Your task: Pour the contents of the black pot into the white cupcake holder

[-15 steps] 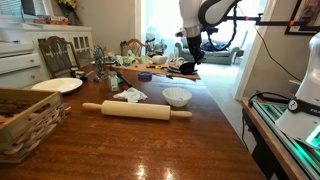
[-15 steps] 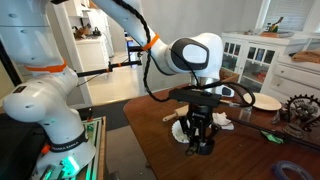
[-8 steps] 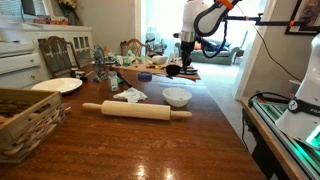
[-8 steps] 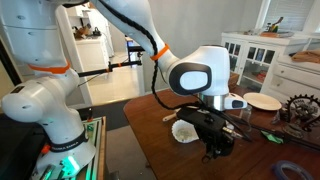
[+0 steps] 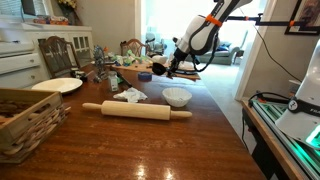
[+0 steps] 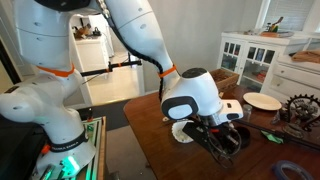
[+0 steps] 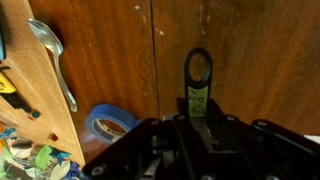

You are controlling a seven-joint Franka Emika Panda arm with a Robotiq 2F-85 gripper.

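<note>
The gripper turns upright next, lowers onto bare wood behind the cupcake holder (image 5: 177, 96) and releases the black pot (image 5: 158, 67), since the pot hangs tilted above the tabletop.
My gripper (image 5: 164, 68) hangs tilted over the far end of the table, above and behind the white cupcake holder (image 5: 177, 96). It is shut on the small black pot (image 5: 158, 67). In the wrist view the pot's looped black handle (image 7: 198, 78) sticks out from between the dark jaws of the gripper (image 7: 196, 132) over the bare wood. The pot's inside is hidden. In an exterior view the gripper (image 6: 228, 138) is low over the table, and the cupcake holder (image 6: 182, 131) shows partly behind the wrist.
A rolling pin (image 5: 136, 110) lies in front of the cupcake holder. A flat white plate (image 5: 57, 85) and a wicker basket (image 5: 25, 120) stand on the left. A roll of blue tape (image 7: 110, 122), a spoon (image 7: 56, 62) and a cutting board (image 7: 30, 100) lie beside the gripper.
The arm has leaned over and the gripper has tipped from upright to tilted, moving sideways with the pot.
</note>
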